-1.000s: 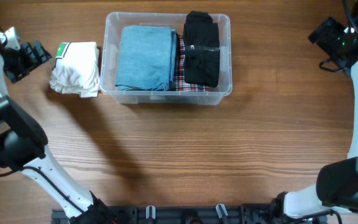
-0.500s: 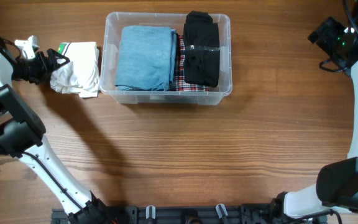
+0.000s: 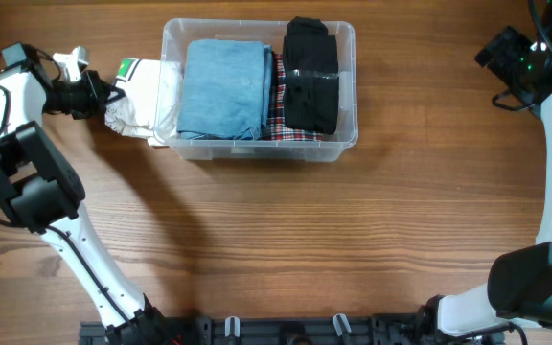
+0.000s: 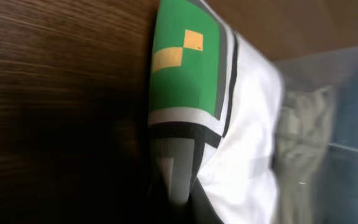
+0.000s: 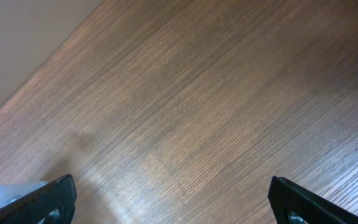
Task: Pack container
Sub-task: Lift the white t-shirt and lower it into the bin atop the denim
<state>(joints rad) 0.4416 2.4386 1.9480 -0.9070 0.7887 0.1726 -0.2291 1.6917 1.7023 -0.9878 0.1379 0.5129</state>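
My left gripper lifts over the container's rim next and lowers onto the folded blue garment to release, since the white garment (image 4: 247, 124) lies mostly outside.
The clear container (image 3: 257, 145) stands at the back centre of the table. It holds a folded blue garment (image 3: 223, 86), a plaid one (image 3: 278, 110) and a black one (image 3: 311, 77). A white garment with a green patch (image 3: 147, 101) lies at the container's left side, and its right edge overlaps the left rim. My left gripper (image 3: 102, 96) is shut on the left end of this white garment (image 4: 247, 124). In the left wrist view the green patch (image 4: 185, 62) fills the top and the container wall (image 4: 347, 124) shows at right. My right gripper (image 3: 506, 53) hangs open at the far right, nothing between its fingers (image 5: 48, 199).
Bare wooden table (image 3: 276, 240) stretches in front of the container and to its right. The right wrist view shows only wood grain (image 5: 179, 112) beneath the open jaws.
The left gripper closed on the white garment and moved right with it, bringing the garment from beside the container up against and over its left rim. The right arm stayed still.
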